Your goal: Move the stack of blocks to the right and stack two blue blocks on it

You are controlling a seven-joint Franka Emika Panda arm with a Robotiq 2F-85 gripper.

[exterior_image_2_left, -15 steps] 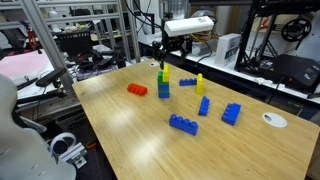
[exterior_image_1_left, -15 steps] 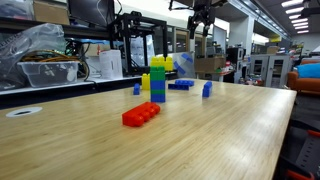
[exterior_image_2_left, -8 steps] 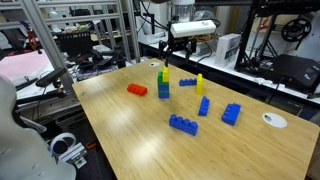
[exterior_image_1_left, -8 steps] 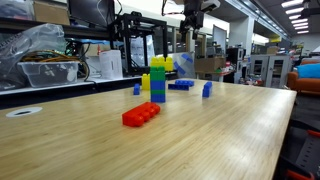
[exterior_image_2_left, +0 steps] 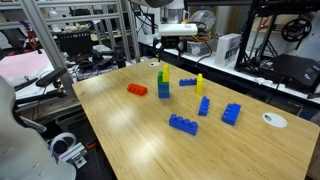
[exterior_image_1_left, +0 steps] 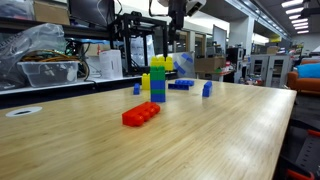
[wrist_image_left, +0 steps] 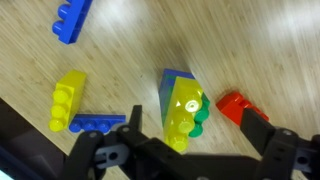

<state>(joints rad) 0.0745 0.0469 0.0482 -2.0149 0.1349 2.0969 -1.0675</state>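
My gripper comes down next and closes its spread fingers on the yellow sides. The stack's yellow top (exterior_image_2_left: 166, 71) (wrist_image_left: 182, 118) lies below, already lined up between them.
The stack of blocks (exterior_image_1_left: 157, 80) (exterior_image_2_left: 163, 83) stands upright on the wooden table, blue at the bottom, green in the middle, yellow on top. My gripper (exterior_image_1_left: 176, 28) (exterior_image_2_left: 161, 48) hangs open in the air above it, touching nothing. The wrist view looks straight down on the stack's (wrist_image_left: 183, 110) yellow top, which lies between and below my spread fingers; the gripper (wrist_image_left: 196, 135) is empty. Blue blocks lie loose on the table (exterior_image_2_left: 187, 81) (exterior_image_2_left: 203, 105) (exterior_image_2_left: 231, 113) (exterior_image_2_left: 182, 124). In the wrist view two blue blocks show (wrist_image_left: 97, 123) (wrist_image_left: 73, 18).
A long flat red brick (exterior_image_2_left: 137, 89) (wrist_image_left: 237, 105) (exterior_image_1_left: 140, 114) lies close beside the stack. A lone yellow brick (exterior_image_2_left: 199, 83) (wrist_image_left: 68, 98) stands among the blue ones. A white disc (exterior_image_2_left: 273, 120) sits near a table corner. Shelves and equipment line the table's far edge.
The gripper has travelled sideways through the air to a spot over the stack, and its jaws have widened a little. No block has moved.
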